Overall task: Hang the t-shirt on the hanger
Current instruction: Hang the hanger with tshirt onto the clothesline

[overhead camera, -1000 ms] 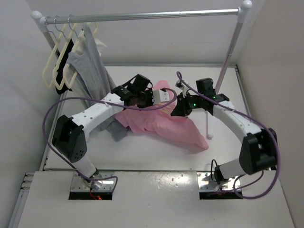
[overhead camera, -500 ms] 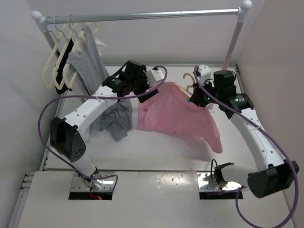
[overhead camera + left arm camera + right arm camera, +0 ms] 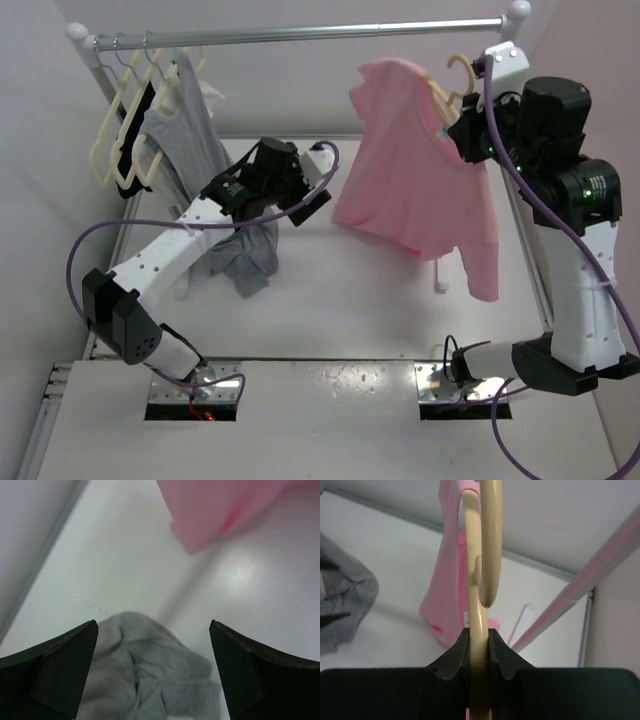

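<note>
My right gripper needs to move up and outward next, lay the hanger's hook over the bar's bare end (image 3: 476, 27), and let go of the hanger's near arm, because the hanger's hook is still short of the bar.
The pink t-shirt (image 3: 410, 170) hangs in the air on the peach-beige hanger (image 3: 462, 78), just below the right end of the rail. My right gripper (image 3: 470, 120) is shut on the hanger's near arm below the hook. In the right wrist view the hanger's near arm runs up between the shut jaws of the right gripper (image 3: 479, 632), with the t-shirt (image 3: 447, 580) behind it. My left gripper (image 3: 318, 185) stands open and holds nothing, left of the shirt's lower hem. The left wrist view shows the left gripper (image 3: 153, 625) over a gray garment (image 3: 150, 670), with the t-shirt's edge (image 3: 215, 510) above.
A metal rail (image 3: 300, 35) spans the back. Cream hangers (image 3: 125, 130) and a gray garment (image 3: 190, 130) hang at its left end. More gray cloth (image 3: 245, 255) lies on the table under the left arm. The rack's right pole (image 3: 580, 590) stands close beside the hanger.
The right arm has risen, lifting the hanger and t-shirt off the table to rail height. The left gripper opened, let go of the shirt and drew back left over the gray garment.
</note>
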Controlling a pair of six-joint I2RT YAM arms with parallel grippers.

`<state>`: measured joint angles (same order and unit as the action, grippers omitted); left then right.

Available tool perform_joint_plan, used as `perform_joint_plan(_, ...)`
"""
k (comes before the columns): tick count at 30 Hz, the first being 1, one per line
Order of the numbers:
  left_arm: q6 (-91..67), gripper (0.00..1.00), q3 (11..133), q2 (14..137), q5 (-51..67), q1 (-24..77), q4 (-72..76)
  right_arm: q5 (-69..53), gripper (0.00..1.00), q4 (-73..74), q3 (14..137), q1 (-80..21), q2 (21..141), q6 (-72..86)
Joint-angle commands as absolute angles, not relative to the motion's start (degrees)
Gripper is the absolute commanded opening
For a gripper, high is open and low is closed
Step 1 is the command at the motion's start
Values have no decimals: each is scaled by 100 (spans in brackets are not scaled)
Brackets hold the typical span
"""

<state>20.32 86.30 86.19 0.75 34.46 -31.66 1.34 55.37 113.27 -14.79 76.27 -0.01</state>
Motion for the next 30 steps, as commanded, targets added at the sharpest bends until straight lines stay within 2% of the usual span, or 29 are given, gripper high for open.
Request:
perform_joint_plan(1, 1907, 100, 8096, 8192, -132, 3524, -3278, 790, 0, 5616, 12189, -1477, 7953, 70)
perform_joint_plan(11, 1775, 100, 7383, 7717, -26, 3524, -3278, 1222, 0, 4325, 12384, -1477, 8183, 457)
perform_joint_plan(20, 1662, 100, 6900, 7550, 26, 3524, -3024, 1564, 0, 3131, 12006, -1477, 8235, 519)
perform_joint_plan(30, 1661, 100, 6715, 7445, 79, 3472, -2900, 1881, 0, 3241, 12059, -1362, 8938, 519)
